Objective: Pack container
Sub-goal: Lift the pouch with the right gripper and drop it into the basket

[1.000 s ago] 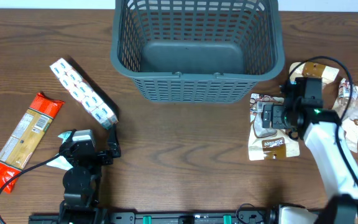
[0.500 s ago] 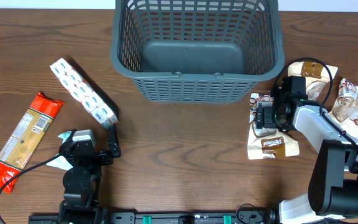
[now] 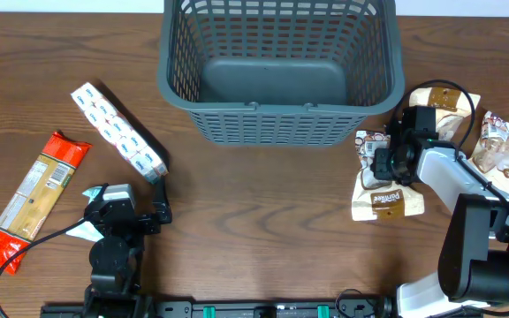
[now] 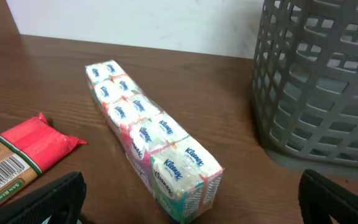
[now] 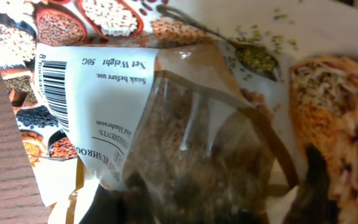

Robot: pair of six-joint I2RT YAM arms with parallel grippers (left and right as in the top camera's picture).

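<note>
The right gripper will next lift over the basket's rim, lower and release, because the basket's bottom is behind a side of the basket, to the gripper's left in the overhead view.
The container (image 3: 277,119), a large dark grey-blue lattice basket, stands empty at the back centre, and its wall (image 4: 319,81) fills the right of the left wrist view. My right gripper (image 3: 383,164) is to the basket's right, shut on a brown-and-white mushroom snack pouch (image 3: 385,201). In the right wrist view the pouch (image 5: 104,93) is crumpled between the dark fingers of that gripper (image 5: 219,196). My left gripper (image 3: 124,201) stands open at the front left, just short of a tissue multipack (image 3: 117,132). The near end of the multipack (image 4: 151,137) lies ahead of the open left gripper (image 4: 191,198).
A red-and-tan snack packet (image 3: 35,196) lies at the far left, also in the left wrist view (image 4: 23,155). Two more snack pouches (image 3: 502,146) (image 3: 456,102) lie at the right edge behind my right arm. Cables trail from both arms.
My right gripper has closed from wide open onto the mushroom pouch, and the pouch has crumpled and shifted slightly. The left arm has not moved.
</note>
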